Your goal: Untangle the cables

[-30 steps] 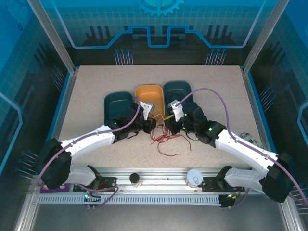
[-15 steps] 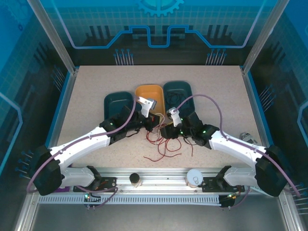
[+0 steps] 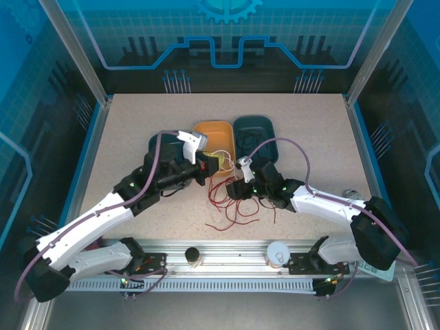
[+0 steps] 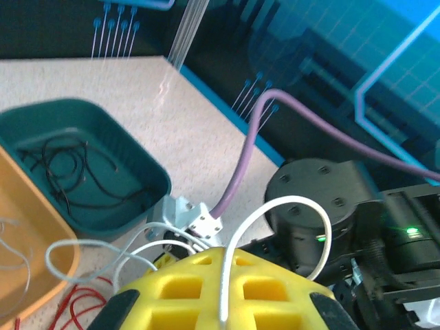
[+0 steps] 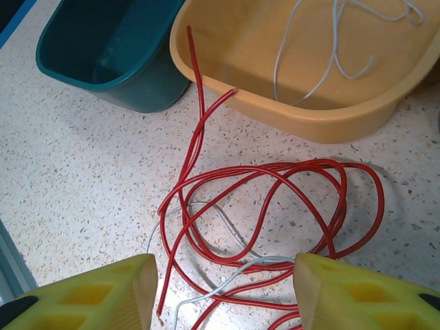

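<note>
Next, my left gripper carries the whitish cable outward and down and releases it beside its matching cables, since the orange tray's bottom lies outward and below.
Red cables lie in loose loops on the table in front of the trays, with a thin whitish cable threaded through them. My right gripper hovers just above these loops, open and holding nothing; from above it sits at their far edge. My left gripper is shut on a whitish cable that arches up out of its yellow fingers. In the top view it is raised beside the orange tray. More whitish cables lie in that tray. Black cables lie in the right teal tray.
A second, dark teal tray stands left of the orange one. A white cup and a small dark-capped jar sit on the front rail. Thick purple arm cables arch over the table. Open table lies to the far left, right and back.
My right gripper has opened and lowered over the red loops. My left arm has lifted, still gripping the whitish cable.
</note>
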Controlling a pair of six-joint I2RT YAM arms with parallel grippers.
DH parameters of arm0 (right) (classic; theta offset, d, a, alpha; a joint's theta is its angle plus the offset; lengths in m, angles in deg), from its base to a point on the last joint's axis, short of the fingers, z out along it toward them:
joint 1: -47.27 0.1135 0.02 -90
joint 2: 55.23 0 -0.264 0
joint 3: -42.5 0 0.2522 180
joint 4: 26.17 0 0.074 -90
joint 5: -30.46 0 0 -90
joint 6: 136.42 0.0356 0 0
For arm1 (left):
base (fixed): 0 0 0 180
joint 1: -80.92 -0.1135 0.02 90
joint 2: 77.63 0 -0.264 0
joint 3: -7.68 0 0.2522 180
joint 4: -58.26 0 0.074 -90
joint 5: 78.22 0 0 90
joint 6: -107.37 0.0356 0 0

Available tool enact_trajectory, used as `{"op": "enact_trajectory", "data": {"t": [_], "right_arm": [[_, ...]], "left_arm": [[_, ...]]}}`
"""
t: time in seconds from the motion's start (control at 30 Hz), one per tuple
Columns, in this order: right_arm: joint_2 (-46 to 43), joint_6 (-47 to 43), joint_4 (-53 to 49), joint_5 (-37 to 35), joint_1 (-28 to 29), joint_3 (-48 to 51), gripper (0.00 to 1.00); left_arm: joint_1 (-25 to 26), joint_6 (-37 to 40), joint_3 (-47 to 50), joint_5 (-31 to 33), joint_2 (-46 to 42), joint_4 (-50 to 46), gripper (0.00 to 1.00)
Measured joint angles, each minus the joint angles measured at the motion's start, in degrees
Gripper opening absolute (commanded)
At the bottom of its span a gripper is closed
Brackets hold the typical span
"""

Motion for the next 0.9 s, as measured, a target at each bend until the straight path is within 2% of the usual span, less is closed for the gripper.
{"op": "enact_trajectory", "data": {"t": [0.17, 0.33, 0.4, 0.6, 0.9], "right_arm": [[-1.6, 0.0, -2.2, -2.2, -0.4, 0.3, 0.6], [-7.9, -0.4, -5.9, -5.6, -2.2, 0.7, 0.8], [-11.2, -0.9, -6.9, -7.0, -3.0, 1.2, 0.99], [-19.3, -3.1, -8.6, -9.8, -3.8, 1.5, 1.0], [-19.5, -5.2, -11.5, -13.7, -4.5, -0.5, 1.0]], "left_arm": [[0.2, 2.1, -2.9, 5.4, -1.4, -2.4, 0.0], [-0.4, 3.6, -7.2, 13.7, 1.5, -5.1, 0.0], [-1.4, 4.1, -8.7, 15.3, 3.6, -5.3, 0.0], [-5.6, 4.4, -11.9, 17.4, 12.7, -5.3, 0.0], [-9.6, 4.3, -17.4, 17.6, 26.5, -4.5, 0.0]]}}
